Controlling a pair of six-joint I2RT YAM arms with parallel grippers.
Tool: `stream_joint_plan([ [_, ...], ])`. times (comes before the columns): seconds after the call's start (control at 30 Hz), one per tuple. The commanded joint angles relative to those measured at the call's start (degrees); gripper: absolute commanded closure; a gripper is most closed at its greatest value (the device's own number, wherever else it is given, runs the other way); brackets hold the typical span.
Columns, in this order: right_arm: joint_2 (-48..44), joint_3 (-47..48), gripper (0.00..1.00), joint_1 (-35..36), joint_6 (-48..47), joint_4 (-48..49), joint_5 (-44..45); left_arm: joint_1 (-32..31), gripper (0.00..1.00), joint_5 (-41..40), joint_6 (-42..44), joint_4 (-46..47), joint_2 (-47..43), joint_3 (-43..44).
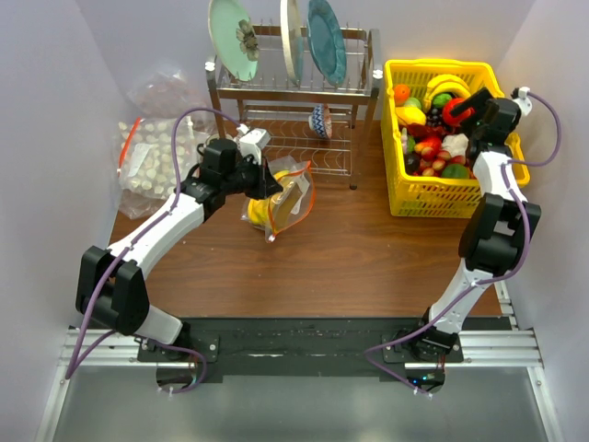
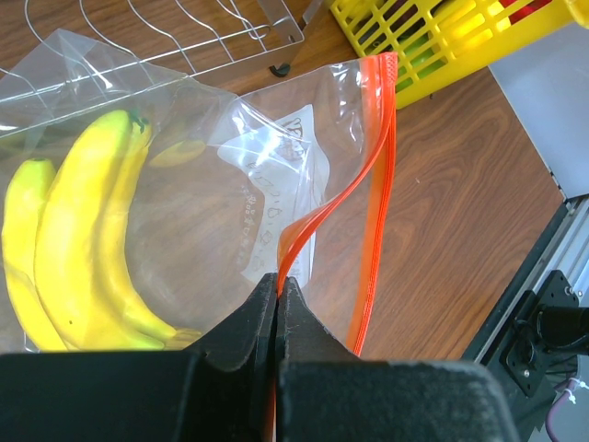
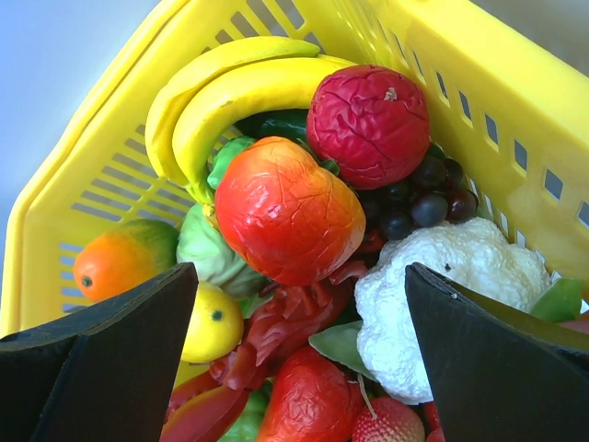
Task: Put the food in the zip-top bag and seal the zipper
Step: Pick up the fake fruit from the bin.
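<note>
The red-orange fruit point(image 1: 455, 112) point(image 3: 290, 211) lies uncovered on top, so I will lower my right gripper into the yellow basket next, with its fingers on either side of the fruit.
The clear zip-top bag point(image 1: 283, 198) lies on the brown table with a yellow banana bunch point(image 2: 78, 230) inside it. Its red-orange zipper point(image 2: 375, 203) hangs open along the mouth. My left gripper point(image 2: 278, 285) is shut on one lip of the zipper and holds the bag's mouth up; it also shows in the top view point(image 1: 267, 180). My right gripper point(image 3: 299, 304) is open and empty above the yellow basket point(image 1: 414, 195), over a red-orange fruit point(image 3: 287, 210), a red knobbly fruit point(image 3: 370, 122), bananas point(image 3: 235, 92) and a white cauliflower point(image 3: 442, 295).
A metal dish rack point(image 1: 294, 110) with plates stands at the back centre. A larger clear bag of pale lumps point(image 1: 152, 157) lies at the back left. The basket sits at the back right, against the table's right edge.
</note>
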Motion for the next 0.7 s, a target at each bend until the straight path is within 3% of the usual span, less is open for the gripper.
stream_joint_plan([
  [0.0, -0.3, 1.4, 0.01, -0.3, -0.2, 2.3, -0.1, 0.7, 1.0, 1.3, 0.9, 2.4, -0.9, -0.6],
  [0.17, 0.3, -1.4, 0.01, -0.2, -0.9, 9.5, -0.7, 0.7, 1.0, 1.5, 0.7, 2.5, -0.9, -0.6],
  [0.33, 6.0, 2.0, 0.01, -0.2, -0.5, 11.0, -3.8, 0.7, 1.0, 1.4, 0.7, 2.6, -0.8, -0.7],
  [0.57, 12.3, 11.5, 0.02, -0.2, -1.9, 7.0, -4.0, 0.7, 1.0, 0.9, 1.0, 2.5, -0.6, -0.6],
  [0.67, 13.3, 13.6, 0.17, -0.2, -2.6, 6.4, -4.8, 0.8, 1.0, 0.9, 1.0, 2.5, -0.4, -0.6],
])
